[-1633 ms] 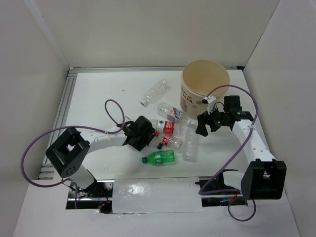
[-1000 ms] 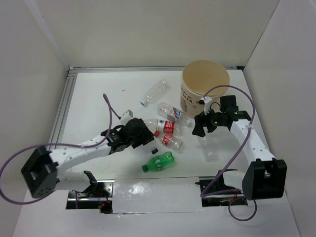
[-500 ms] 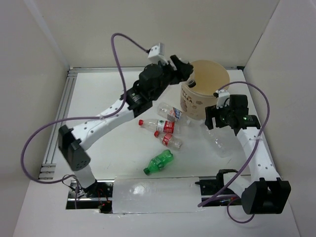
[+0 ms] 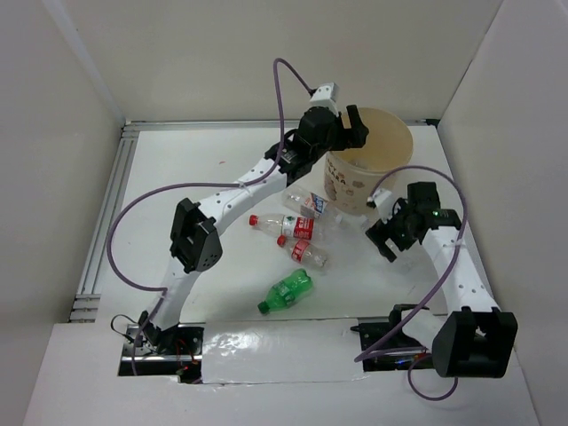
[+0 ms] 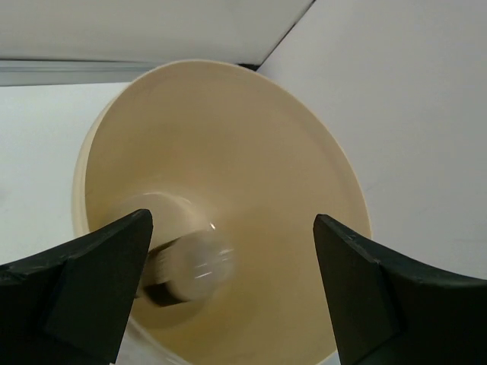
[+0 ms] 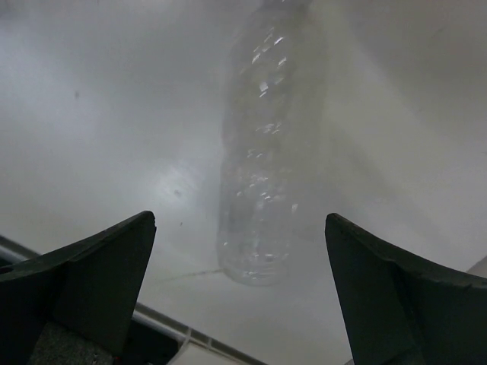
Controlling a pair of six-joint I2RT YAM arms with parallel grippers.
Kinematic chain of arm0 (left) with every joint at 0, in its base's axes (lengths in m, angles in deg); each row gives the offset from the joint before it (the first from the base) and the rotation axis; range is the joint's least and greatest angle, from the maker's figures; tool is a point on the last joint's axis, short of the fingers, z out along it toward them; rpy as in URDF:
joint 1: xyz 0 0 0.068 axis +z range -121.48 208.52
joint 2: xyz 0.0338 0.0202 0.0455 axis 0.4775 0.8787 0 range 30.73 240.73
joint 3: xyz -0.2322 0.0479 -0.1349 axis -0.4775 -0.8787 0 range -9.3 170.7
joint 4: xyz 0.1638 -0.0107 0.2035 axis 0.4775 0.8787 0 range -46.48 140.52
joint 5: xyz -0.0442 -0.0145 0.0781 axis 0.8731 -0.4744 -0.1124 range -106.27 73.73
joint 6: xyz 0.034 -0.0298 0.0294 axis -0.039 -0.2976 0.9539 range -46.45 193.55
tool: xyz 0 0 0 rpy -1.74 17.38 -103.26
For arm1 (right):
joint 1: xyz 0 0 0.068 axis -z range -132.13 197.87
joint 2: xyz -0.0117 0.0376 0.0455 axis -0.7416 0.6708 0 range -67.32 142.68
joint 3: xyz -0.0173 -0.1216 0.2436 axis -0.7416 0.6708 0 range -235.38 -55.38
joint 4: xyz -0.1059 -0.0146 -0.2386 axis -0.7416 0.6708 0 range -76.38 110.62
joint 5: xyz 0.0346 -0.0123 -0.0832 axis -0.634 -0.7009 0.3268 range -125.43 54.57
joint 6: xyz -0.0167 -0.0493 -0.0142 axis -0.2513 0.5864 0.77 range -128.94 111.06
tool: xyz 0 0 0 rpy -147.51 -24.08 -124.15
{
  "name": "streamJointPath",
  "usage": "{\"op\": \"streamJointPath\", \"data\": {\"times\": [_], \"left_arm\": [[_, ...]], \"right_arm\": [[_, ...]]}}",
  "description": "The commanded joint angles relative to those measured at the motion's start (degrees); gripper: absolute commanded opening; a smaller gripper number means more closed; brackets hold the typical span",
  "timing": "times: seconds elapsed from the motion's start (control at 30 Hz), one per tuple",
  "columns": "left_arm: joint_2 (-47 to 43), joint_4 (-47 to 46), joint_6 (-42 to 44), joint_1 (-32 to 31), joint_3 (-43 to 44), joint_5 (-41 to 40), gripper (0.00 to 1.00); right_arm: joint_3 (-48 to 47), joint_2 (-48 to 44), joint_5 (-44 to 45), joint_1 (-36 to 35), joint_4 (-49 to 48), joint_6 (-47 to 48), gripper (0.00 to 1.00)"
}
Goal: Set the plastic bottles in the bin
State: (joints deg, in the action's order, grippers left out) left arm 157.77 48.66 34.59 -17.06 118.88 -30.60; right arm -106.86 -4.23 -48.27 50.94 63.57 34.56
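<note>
I see the green bottle back from and below my left gripper, clear of the others, so I should next move back and down onto its capped half (image 4: pixel 276 297).
The beige bin (image 4: pixel 383 153) stands at the back right. My left gripper (image 4: pixel 352 133) hangs open over its left rim. In the left wrist view the left gripper (image 5: pixel 232 222) is open above the bin's inside (image 5: pixel 266 129), where a blurred clear bottle (image 5: pixel 190 266) is at the bottom. My right gripper (image 4: pixel 388 241) is open, low over the table in front of the bin. In the right wrist view a clear bottle (image 6: pixel 262 175) lies on the table below the open right gripper (image 6: pixel 240 222), untouched. A labelled clear bottle (image 4: pixel 303 202), two red-capped bottles (image 4: pixel 282 224) (image 4: pixel 308 255) and a green bottle (image 4: pixel 287 292) lie mid-table.
White walls close in the table on three sides. A metal rail (image 4: pixel 105 213) runs along the left edge. The left arm's purple cable (image 4: pixel 286 98) arcs left of the bin. A taped strip (image 4: pixel 280 351) covers the near edge between the arm bases.
My left arm swung from the table's middle up to the bin and now stands open over it. My right gripper shifted right and down, and the clear bottle beside it moved right.
</note>
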Motion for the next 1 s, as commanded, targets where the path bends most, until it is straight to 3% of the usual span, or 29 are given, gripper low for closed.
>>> {"op": "streamJointPath", "data": {"times": [0.0,0.13,0.27,0.33,0.4,0.5,0.6,0.63,0.67,0.73,0.77,0.97], "left_arm": [[-3.55,-3.13,3.27,0.06,1.37,3.33,1.0],[-11.53,-3.13,10.29,-1.44,-2.92,2.03,1.0],[-27.51,-1.55,17.5,-3.98,-21.87,1.84,1.0],[-38.03,-0.93,18.74,-5.64,-37.51,1.85,1.0],[-44.83,0.47,18.75,-7.06,-53.28,1.32,1.0],[-56.27,4.32,15.15,-9.78,-69.57,0.18,1.0],[-63.83,5.49,10.6,-13.21,-80.14,0.18,1.0],[-65.07,6.01,9.79,-14.17,-82.11,0.18,1.0],[-66.04,6.01,8.91,-16.36,-83.78,-0.35,1.0],[-67.36,6.54,6.97,-18.22,-87.11,-0.87,1.0],[-67.37,6.54,6.27,-20.23,-88.01,-1.83,1.0],[-66.05,3.38,8.81,-24.99,-91.08,-3.69,1.0]], "right_arm": [[5.94,-2.8,1.06,0.36,0.52,10.99,0.99],[9.12,1.57,1.68,0.88,-4.32,11.6,0.99],[11.23,8.09,2.82,0.88,-11.27,10.55,0.99],[11.23,12.38,2.82,0.88,-12.77,10.55,0.99],[11.23,14.68,2.82,1.58,-13.57,11.07,0.92],[11.84,16.01,1.59,2.11,-13.57,12.56,0.87],[11.85,13.82,-1.3,2.64,-10.59,15.28,0.74],[11.85,12.6,-2.09,2.64,-9.01,16.34,0.69],[11.85,9.54,-4.28,2.64,-4.82,19.31,0.55],[9.84,5.4,-6.66,3.26,0.47,23.27,0.48],[8.78,0.77,-9.37,3.26,6.41,25.81,0.37],[-7.99,-6.66,-22.21,3.26,24.03,40.5,0.36]]}}
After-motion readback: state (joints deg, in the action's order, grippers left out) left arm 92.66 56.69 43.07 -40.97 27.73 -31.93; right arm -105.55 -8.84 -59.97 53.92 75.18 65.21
